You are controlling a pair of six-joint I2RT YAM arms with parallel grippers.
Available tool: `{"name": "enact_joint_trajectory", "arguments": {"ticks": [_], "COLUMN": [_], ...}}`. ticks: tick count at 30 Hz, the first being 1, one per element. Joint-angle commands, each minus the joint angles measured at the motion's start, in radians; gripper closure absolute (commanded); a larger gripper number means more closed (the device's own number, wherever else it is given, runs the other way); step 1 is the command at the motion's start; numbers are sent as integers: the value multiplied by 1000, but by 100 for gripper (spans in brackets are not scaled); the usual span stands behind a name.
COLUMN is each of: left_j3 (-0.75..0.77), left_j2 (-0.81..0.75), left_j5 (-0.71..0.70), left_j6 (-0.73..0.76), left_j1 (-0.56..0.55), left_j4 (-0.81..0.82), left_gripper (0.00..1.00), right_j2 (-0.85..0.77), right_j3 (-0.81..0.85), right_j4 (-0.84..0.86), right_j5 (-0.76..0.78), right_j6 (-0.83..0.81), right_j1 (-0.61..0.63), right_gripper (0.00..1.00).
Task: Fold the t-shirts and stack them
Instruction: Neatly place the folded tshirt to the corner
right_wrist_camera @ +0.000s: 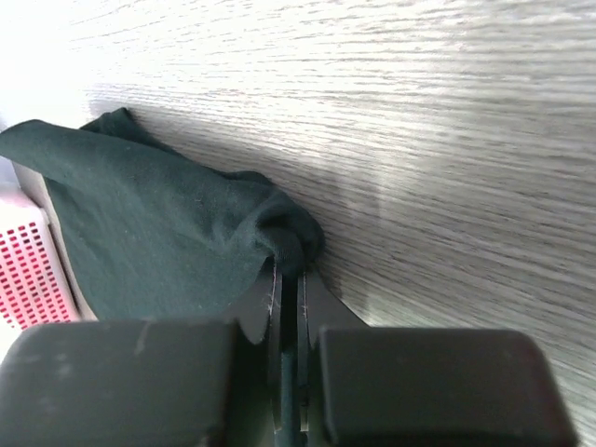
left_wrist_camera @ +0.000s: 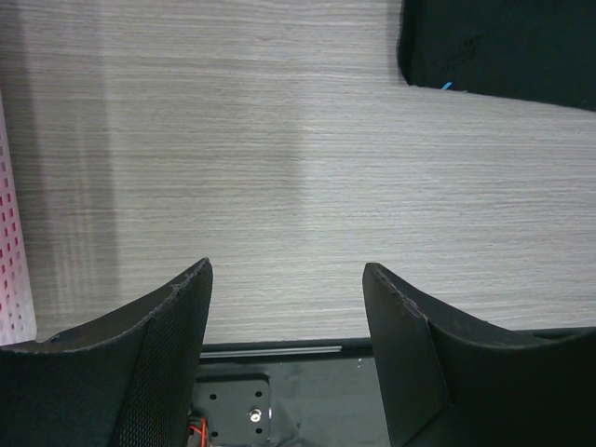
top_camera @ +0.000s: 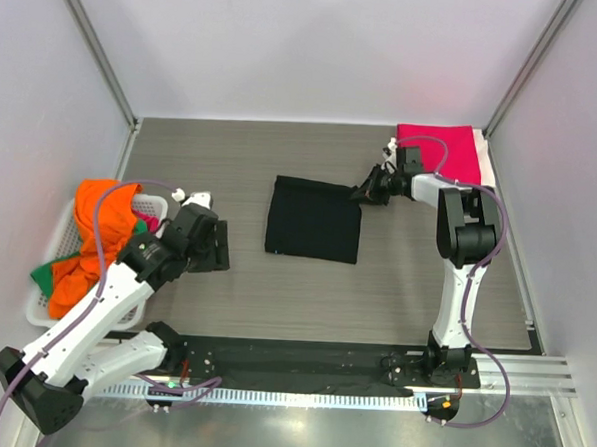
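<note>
The black t-shirt [top_camera: 314,219] and the crimson-pink t-shirt [top_camera: 440,151] are already folded into rectangles, so my right gripper will lift the black one, carry it outward over the crimson-pink one and lower to release it there.
A black t-shirt [top_camera: 314,219] lies folded into a rectangle in the middle of the table. My right gripper [top_camera: 365,193] is at its far right corner, shut on a bunched fold of the cloth. The right wrist view shows that dark cloth [right_wrist_camera: 158,223] pinched between the closed fingertips of the right gripper [right_wrist_camera: 289,270]. A crimson-pink t-shirt [top_camera: 440,151] lies folded at the back right. My left gripper [top_camera: 215,247] is open and empty over bare table, left of the black shirt. In the left wrist view, this gripper [left_wrist_camera: 287,279] has a corner of the black shirt [left_wrist_camera: 503,47] at top right.
A white mesh basket [top_camera: 47,290] at the left edge holds orange [top_camera: 92,243], green [top_camera: 44,270] and pink [top_camera: 151,213] shirts. It also shows in the left wrist view [left_wrist_camera: 11,261] and the right wrist view [right_wrist_camera: 28,270]. Enclosure walls stand around the table.
</note>
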Motion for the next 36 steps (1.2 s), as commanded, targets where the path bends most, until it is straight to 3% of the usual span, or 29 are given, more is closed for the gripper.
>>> {"name": "enact_joint_trajectory", "arguments": {"ticks": [1,6,16,27,36], "left_j3": [-14,-24,-26,-29,-32], "left_j2": [-61,-116,-133,-129,-117], "left_j5": [-28,-56,-58,-50,-41], "left_j6": [7,10,9,10,13], "left_j1": [-1,-1,-1,-1,-1], "left_j4": [57,77,77,85,88], "left_gripper": [33,34,37,37,38], "right_j2": [-62,-146,-222,-216,-216], "right_j3": [35,173,449,808,958], "right_j4": [-92,-336,-584,-745,-763], "right_j5": [44,194,377,478,425], "right_j6": [-46,-193,-322,-430,-442], "right_j1": [1,-2,-28,-82,-160], "right_gripper": [99,99,99,99,99]}}
